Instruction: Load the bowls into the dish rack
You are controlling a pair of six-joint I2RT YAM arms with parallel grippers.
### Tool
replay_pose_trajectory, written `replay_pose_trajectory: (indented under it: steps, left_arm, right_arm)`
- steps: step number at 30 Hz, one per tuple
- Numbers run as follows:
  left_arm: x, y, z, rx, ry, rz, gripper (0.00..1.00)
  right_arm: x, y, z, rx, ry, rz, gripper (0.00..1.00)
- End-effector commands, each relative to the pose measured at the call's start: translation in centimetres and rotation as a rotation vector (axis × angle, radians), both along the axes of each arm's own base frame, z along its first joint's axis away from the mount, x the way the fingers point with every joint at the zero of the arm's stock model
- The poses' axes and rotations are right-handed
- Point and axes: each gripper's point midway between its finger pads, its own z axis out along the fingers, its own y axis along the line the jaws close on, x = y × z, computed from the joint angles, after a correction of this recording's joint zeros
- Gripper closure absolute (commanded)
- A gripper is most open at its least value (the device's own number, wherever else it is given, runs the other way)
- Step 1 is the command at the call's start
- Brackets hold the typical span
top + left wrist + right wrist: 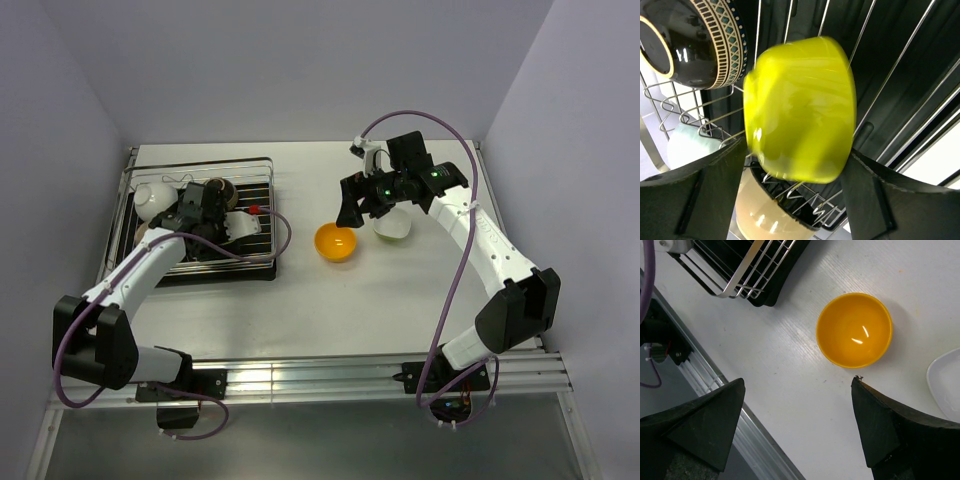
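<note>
The right gripper moves sideways and down to the white bowl's rim (409, 226) opposite the orange bowl next, since that rim lies below, to its right in the top view.
A lime yellow-green bowl (800, 107), blurred while the wires stay sharp, falls from between my left gripper's (797, 147) opening fingers into the dish rack (255, 172). The top view hides it under that gripper (208, 212). In the rack sit a black patterned bowl (695, 42) and a white bowl (153, 198). On the table an orange bowl (336, 242) stands upright beside another white bowl (392, 227). My right gripper (799, 380) hovers open and empty just short of the orange bowl (854, 330).
A pale beige round vessel with a black rim (760, 215) lies in the rack below the lime bowl. The rack's corner (747, 270) and the table's metal front rail (715, 385) show in the right wrist view. A purple cable (455, 270) loops along the right arm.
</note>
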Motion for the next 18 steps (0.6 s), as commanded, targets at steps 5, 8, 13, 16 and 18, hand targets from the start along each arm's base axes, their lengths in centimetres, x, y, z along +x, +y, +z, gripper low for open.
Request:
replay_pose_trajectory:
  steps: [5, 8, 13, 16, 18]
  left_arm:
    - [-1.0, -0.1, 0.9, -0.017, 0.061, -0.011, 0.19]
    - [-1.2, -0.1, 1.4, -0.021, 0.063, -0.014, 0.18]
    - [-1.3, -0.2, 2.9, -0.032, 0.064, -0.026, 0.18]
    - [-1.0, -0.2, 4.0, -0.046, 0.052, -0.012, 0.18]
    - [-0.7, -0.4, 5.1, -0.06, 0.042, -0.01, 0.18]
  right_arm:
    - [0.8, -0.2, 1.2, -0.003, -0.047, -0.007, 0.06]
    - [0.8, -0.2, 1.1, -0.004, -0.046, -0.004, 0.06]
    - [0.8, -0.3, 1.0, -0.007, -0.043, -0.004, 0.06]
    - [0.8, -0.2, 0.9, -0.006, -0.042, -0.001, 0.06]
    - [0.7, -0.2, 0.8, -0.006, -0.038, 0.0, 0.06]
